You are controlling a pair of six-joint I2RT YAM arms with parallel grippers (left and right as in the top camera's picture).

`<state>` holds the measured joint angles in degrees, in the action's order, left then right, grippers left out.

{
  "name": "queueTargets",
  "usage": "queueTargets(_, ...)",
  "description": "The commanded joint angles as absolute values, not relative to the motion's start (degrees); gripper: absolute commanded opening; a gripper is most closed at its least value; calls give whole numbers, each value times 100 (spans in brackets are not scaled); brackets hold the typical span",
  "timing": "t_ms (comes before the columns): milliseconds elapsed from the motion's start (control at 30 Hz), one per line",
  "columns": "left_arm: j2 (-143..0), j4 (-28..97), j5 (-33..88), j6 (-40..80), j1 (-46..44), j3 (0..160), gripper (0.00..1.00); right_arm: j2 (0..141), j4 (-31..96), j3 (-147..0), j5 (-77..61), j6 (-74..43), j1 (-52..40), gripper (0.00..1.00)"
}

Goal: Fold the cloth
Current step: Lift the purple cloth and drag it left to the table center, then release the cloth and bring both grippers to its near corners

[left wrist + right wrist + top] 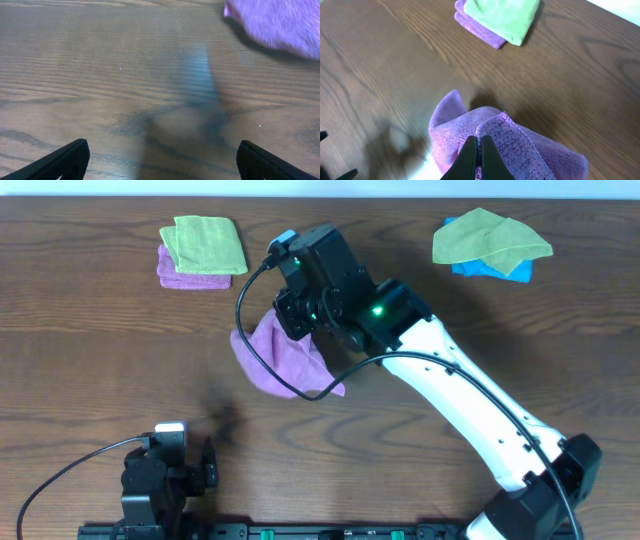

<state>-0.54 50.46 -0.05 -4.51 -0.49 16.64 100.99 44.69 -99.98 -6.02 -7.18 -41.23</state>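
My right gripper draws outward and slightly down above the bare wood between the back cloth stacks next. It releases the magenta-purple cloth's edge there, still well above the table, because the cloth hangs bunched from my fingers and needs to spread out flat.
The magenta-purple cloth lies crumpled near the table's middle, partly under my right arm; no label shows. My right gripper is shut on an edge of the cloth and holds that edge raised above the rest. In the overhead view the right gripper sits over the cloth's upper part. My left gripper is open and empty over bare wood near the front left edge. A corner of the cloth shows at the top right of the left wrist view.
A folded lime-green cloth lies on a folded purple cloth at the back left, also in the right wrist view. Another lime-green cloth lies on a blue one at the back right.
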Motion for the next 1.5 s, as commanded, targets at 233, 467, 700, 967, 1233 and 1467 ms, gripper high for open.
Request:
queueTargets(233,-21,5266,-191,-563,-69,1623,95,11091,3889,-10025,12,-104,-3328,1)
queueTargets(467,-21,5266,-191,-563,-69,1623,95,11629,2615,-10068,764,49,-2158,99)
queueTargets(700,-21,5266,-189,-561,-69,1623,95,10932,3566,-10088,272,-292,-2106,99)
queueTargets(967,-21,4768,23,-303,-69,1623,95,10814,4703,-9850,-1413,-1011,-1743,99)
queueTargets(1233,-432,3531,735,1170,-69,1741,95,10814,4410,-8619,-3424,-1024,-609,99)
queueTargets(1467,-2893,3575,1208,1911,-69,3133,95,10814,4062,-7601,-4064,-1070,-467,99)
